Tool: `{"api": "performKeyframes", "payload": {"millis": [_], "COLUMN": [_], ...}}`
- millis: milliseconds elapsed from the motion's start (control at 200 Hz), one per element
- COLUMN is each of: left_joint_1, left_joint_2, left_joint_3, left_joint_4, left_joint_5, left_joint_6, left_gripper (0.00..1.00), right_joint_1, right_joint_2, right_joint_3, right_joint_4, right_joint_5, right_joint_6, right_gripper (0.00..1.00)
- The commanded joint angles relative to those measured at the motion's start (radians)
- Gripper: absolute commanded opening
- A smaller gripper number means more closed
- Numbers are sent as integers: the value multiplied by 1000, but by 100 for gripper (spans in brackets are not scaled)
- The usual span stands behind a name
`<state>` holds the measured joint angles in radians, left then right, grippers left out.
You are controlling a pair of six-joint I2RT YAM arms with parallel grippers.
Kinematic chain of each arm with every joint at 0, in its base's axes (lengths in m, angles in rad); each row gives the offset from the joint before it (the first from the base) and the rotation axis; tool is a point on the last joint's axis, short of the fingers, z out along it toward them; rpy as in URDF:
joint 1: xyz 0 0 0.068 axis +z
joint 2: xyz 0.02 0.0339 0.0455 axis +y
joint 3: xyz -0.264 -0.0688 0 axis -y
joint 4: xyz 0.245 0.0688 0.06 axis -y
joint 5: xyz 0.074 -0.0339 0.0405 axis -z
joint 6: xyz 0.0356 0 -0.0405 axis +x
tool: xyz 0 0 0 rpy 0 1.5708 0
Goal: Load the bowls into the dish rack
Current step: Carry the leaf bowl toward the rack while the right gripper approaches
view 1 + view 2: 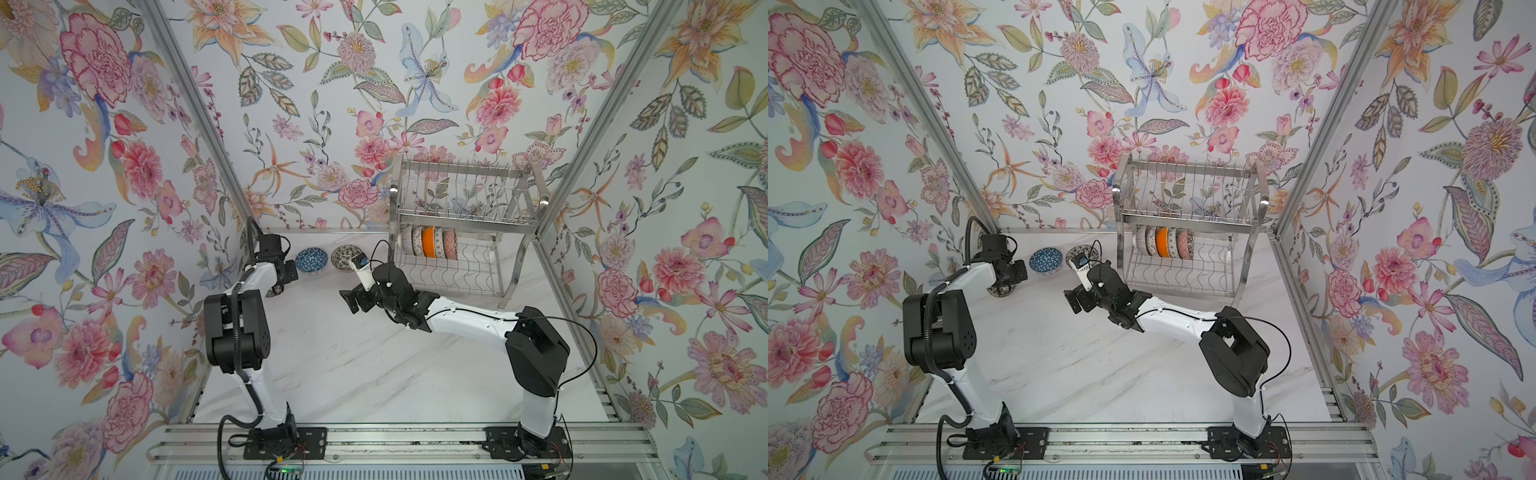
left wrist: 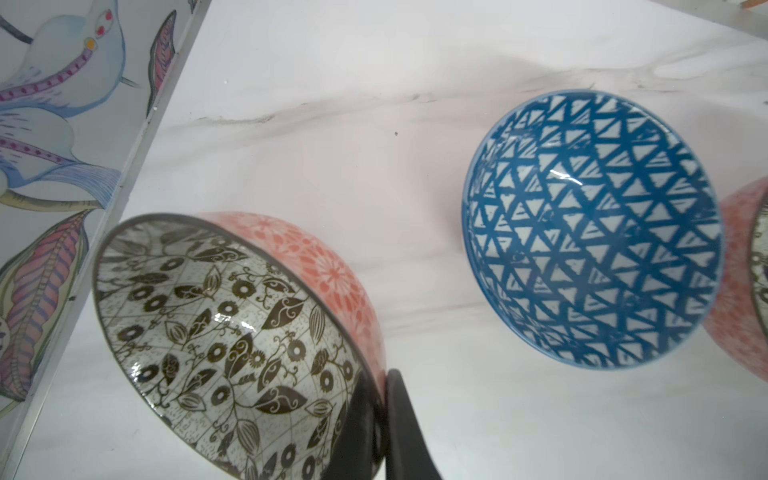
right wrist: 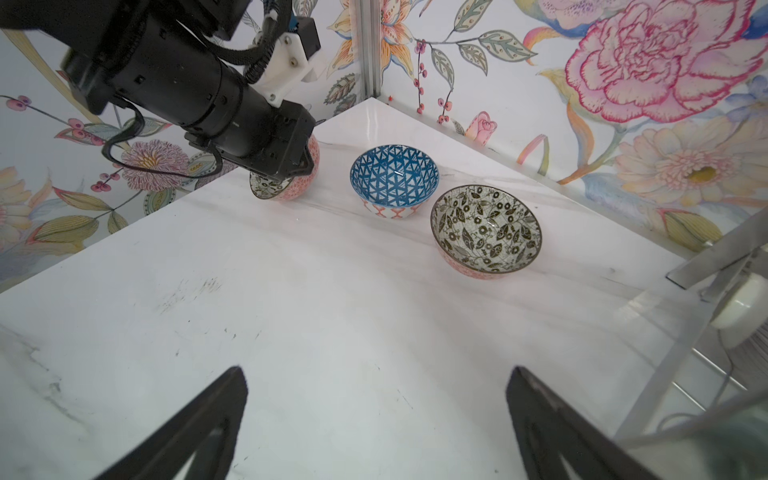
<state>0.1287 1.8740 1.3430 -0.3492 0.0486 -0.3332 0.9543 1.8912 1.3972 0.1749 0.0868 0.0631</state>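
Note:
The spot before the rack's near leg is past both standing bowls from my left gripper, so it should next move back and across and release the bowl there.
My left gripper [image 2: 384,378] is shut on the rim of a bowl [image 2: 232,340] with a black-and-white floral inside and a pink outside. This bowl [image 3: 299,185] hangs tilted, close over the table by the left wall. A blue triangle-patterned bowl [image 1: 311,260] [image 3: 394,176] stands upright beside it. Further right is a second black-and-white bowl [image 3: 486,228], partly hidden in a top view by my right wrist. The steel dish rack [image 1: 461,220] [image 1: 1183,216] stands at the back right, with several bowls [image 1: 428,242] on edge in its lower tier. My right gripper [image 3: 376,374] [image 1: 351,299] is open over bare table.
The floral left wall [image 2: 50,166] and its metal edge run right beside the held bowl. A corner post [image 3: 370,45] rises behind the bowls. A leg of the rack [image 3: 706,266] stands just to the side of my right gripper.

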Motion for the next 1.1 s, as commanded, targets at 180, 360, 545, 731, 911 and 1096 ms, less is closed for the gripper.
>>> {"api": "performKeyframes", "payload": {"millis": [180,360,545,731,911,1096], "left_joint_1": [-143,-291,-473,-610,-728,-816], "left_joint_2": [-164,-261,-284,-272,-226,-194], "left_joint_3": [-48,-145,-171,-173,-148,-159], "left_joint_4": [-90,-110,-133,-133,-147,-118], "left_joint_5": [-26,-44,-38,-33,-61,-54], "left_joint_6": [3,-8,-31,-73,-81,-110], "left_gripper": [0,0,0,0,0,0], "right_joint_1": [-13,-31,-85,-146,-197,-216], "right_joint_2": [-188,-305,-406,-504,-596,-669], "right_joint_3": [-152,-265,-368,-435,-509,-556], "right_joint_4": [-42,-83,-149,-235,-261,-293], "right_joint_5": [30,75,78,142,139,152], "right_joint_6": [-76,-119,-133,-92,-43,-34], "right_gripper": [99,99,99,99,99,99]}}
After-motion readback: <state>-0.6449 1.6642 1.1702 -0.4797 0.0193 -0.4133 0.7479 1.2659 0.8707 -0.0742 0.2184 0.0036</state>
